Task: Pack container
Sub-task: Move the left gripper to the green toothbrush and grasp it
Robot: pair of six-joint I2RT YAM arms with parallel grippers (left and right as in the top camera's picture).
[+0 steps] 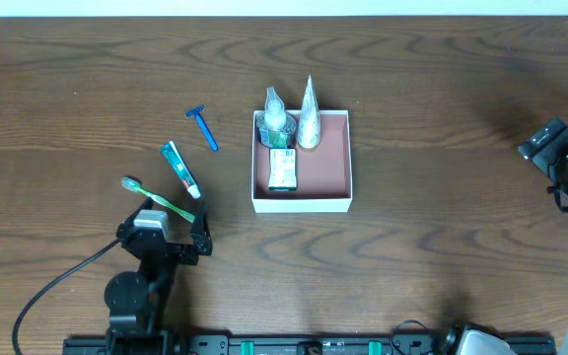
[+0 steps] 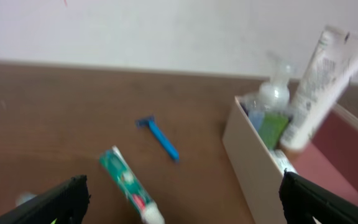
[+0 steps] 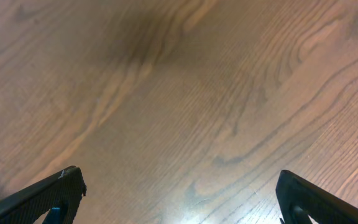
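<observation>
The left gripper should next tilt its forward-pointing fingers downward and turn them to straddle the handle (image 1: 170, 205) of the slanted green toothbrush, then lower there.
The container (image 1: 328, 158), a square box with white walls and a reddish-brown inside, sits mid-table. It holds a clear bottle (image 1: 275, 116), a white tube (image 1: 309, 123) and a green-and-white packet (image 1: 283, 169). Left of it lie a blue razor (image 1: 203, 126), a green toothpaste tube (image 1: 180, 169) and a green toothbrush (image 1: 158, 197). My left gripper (image 1: 166, 219) is open and empty, just in front of the toothbrush. The left wrist view shows its jaws (image 2: 185, 211), the toothpaste (image 2: 128, 183), the razor (image 2: 160, 138) and the container wall (image 2: 253, 162). My right gripper (image 1: 550, 148) is open and empty, far right.
The right wrist view shows only bare wood between the open jaws (image 3: 182, 211). A black cable (image 1: 47, 286) runs from the left arm's wrist to the front left. The table's front edge carries a black rail (image 1: 304, 345).
</observation>
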